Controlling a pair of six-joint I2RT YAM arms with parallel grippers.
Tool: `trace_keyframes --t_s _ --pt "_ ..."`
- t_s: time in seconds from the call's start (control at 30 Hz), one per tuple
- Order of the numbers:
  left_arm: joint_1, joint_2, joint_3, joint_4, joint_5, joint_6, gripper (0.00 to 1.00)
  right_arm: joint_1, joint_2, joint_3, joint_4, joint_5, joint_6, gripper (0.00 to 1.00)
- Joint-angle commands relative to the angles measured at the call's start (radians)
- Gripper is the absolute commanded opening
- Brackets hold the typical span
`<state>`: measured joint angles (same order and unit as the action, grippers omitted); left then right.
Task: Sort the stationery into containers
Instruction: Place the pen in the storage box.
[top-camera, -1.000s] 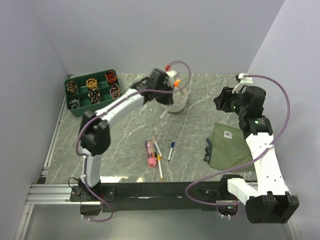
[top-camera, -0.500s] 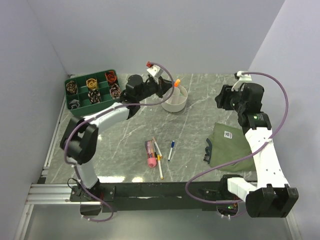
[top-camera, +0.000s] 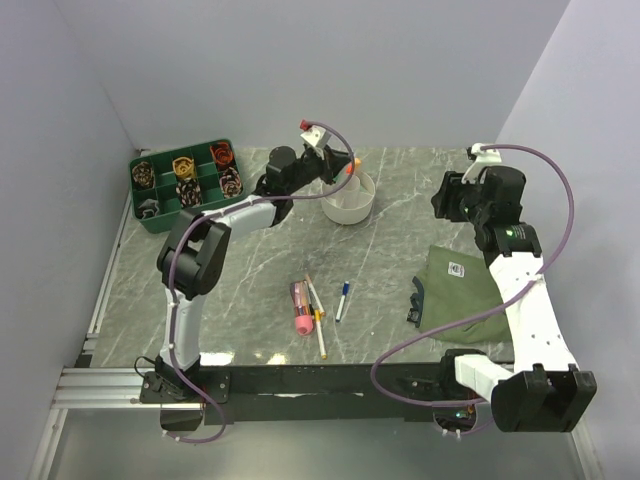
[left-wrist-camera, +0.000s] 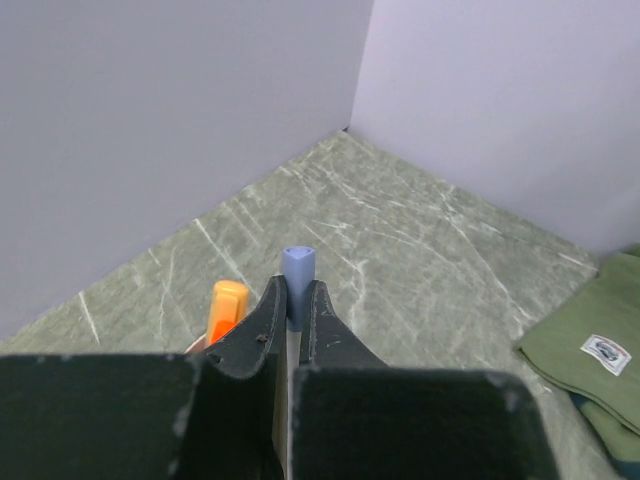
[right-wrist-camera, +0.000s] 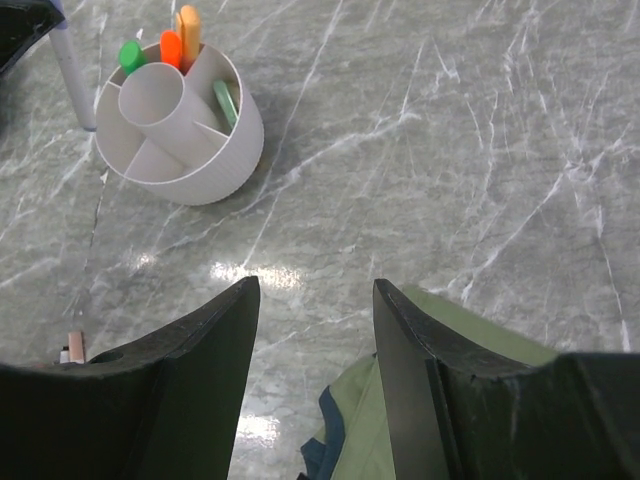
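Note:
I should next move my left gripper slightly toward the dark green tray. The compartment beside the green-capped pen is empty, so I lower the pen into that compartment.
My left gripper (top-camera: 335, 176) (left-wrist-camera: 297, 295) is shut on a white pen with a blue cap (left-wrist-camera: 297, 262) (right-wrist-camera: 70, 70), which hangs just beside the left rim of the white divided bowl (top-camera: 362, 207) (right-wrist-camera: 215, 160). Orange-capped (right-wrist-camera: 188, 30), green-capped (right-wrist-camera: 131, 55) and pale green (right-wrist-camera: 225, 100) pens stand in the bowl's compartments. On the table nearer me lie a pink marker (top-camera: 301, 310), thin pens (top-camera: 317, 318) and a blue-capped white pen (top-camera: 342, 299). My right gripper (top-camera: 450, 200) (right-wrist-camera: 315, 290) hovers open and holds nothing, above the table by the pouch's edge.
The olive-green pouch (top-camera: 460, 290) (right-wrist-camera: 470, 350) lies at the right. At the back left stands a dark green tray (top-camera: 165, 215) with coiled bands. Walls close in the back and both sides.
My left arm has raised and shifted its gripper a little, still holding the pen beside the bowl. The right arm barely moved.

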<state>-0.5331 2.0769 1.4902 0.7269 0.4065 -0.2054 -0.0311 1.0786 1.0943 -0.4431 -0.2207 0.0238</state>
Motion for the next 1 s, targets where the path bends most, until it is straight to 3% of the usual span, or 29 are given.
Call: trace_keyframes --t_s 0.0,0.53,0.57,0.7,0.73,0.97 --pt "0.016 0.032 0.036 0.097 -0.011 -0.023 0.01 -0.006 0.036 0.05 -0.002 0.017 -0.015 0.57" --pt "0.048 0.124 0.024 0.233 -0.136 -0.098 0.01 -0.003 0.158 0.133 -0.022 0.004 -0.058 0.57" --pt "0.05 0.118 0.016 0.236 -0.136 -0.1 0.04 -0.003 0.159 0.128 -0.019 0.003 -0.061 0.57" --pt "0.051 0.08 -0.027 0.2 -0.153 -0.091 0.37 -0.001 0.153 0.113 -0.003 0.004 -0.059 0.57" --pt "0.051 0.059 -0.033 0.178 -0.164 -0.083 0.41 0.0 0.15 0.113 -0.005 0.006 -0.059 0.57" --pt "0.053 -0.095 -0.166 0.131 -0.213 -0.038 0.48 0.007 0.112 0.098 -0.003 -0.003 -0.055 0.57"
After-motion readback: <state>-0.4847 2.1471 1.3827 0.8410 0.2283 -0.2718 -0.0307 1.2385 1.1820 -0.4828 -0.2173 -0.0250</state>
